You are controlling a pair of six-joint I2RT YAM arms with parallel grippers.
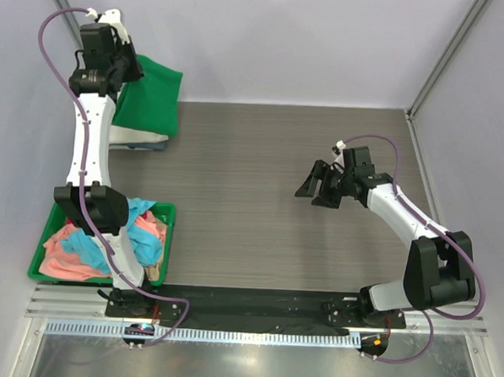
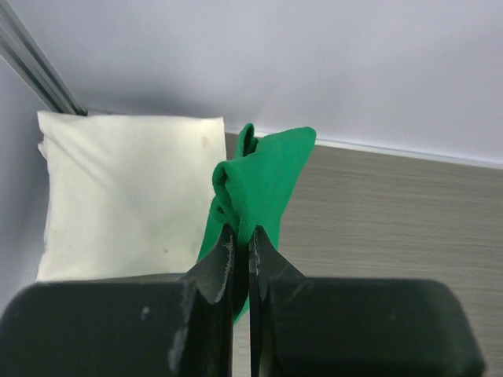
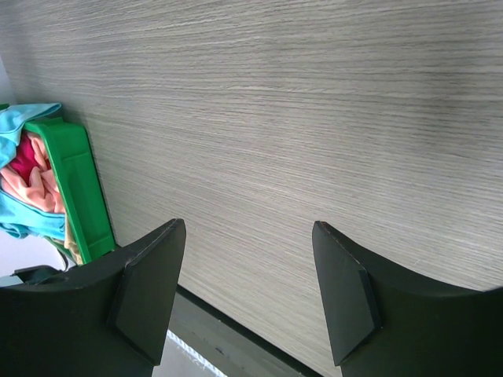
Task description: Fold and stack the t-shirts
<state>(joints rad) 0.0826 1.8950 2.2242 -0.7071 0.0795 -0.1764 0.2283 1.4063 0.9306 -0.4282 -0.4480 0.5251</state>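
Note:
I will first shift my left gripper to the left in the top view to lower the green cloth over the cream-white t-shirt (image 1: 136,138), since the cloth hangs past the t-shirt's side.
My left gripper (image 2: 242,229) is shut on a bunched edge of the bright green t-shirt (image 2: 263,181), holding it above the back left corner. In the top view the green t-shirt (image 1: 153,95) drapes over a folded cream-white t-shirt (image 1: 136,138), with the left gripper (image 1: 127,68) at its upper left. The cream-white t-shirt (image 2: 126,200) lies flat below, to the left of the green cloth. My right gripper (image 1: 317,188) hovers open over the bare table at the right, nothing between its fingers (image 3: 149,283). More t-shirts in light blue (image 1: 144,233) and salmon-pink (image 1: 66,259) fill the bin.
A green plastic bin (image 1: 168,235) sits at the near left, its rim (image 3: 75,188) visible in the right wrist view. A thin blue layer (image 1: 148,148) shows under the cream-white shirt. Walls and metal frame posts (image 1: 440,59) close the back and sides. The wood-grain table (image 1: 251,197) spans the middle.

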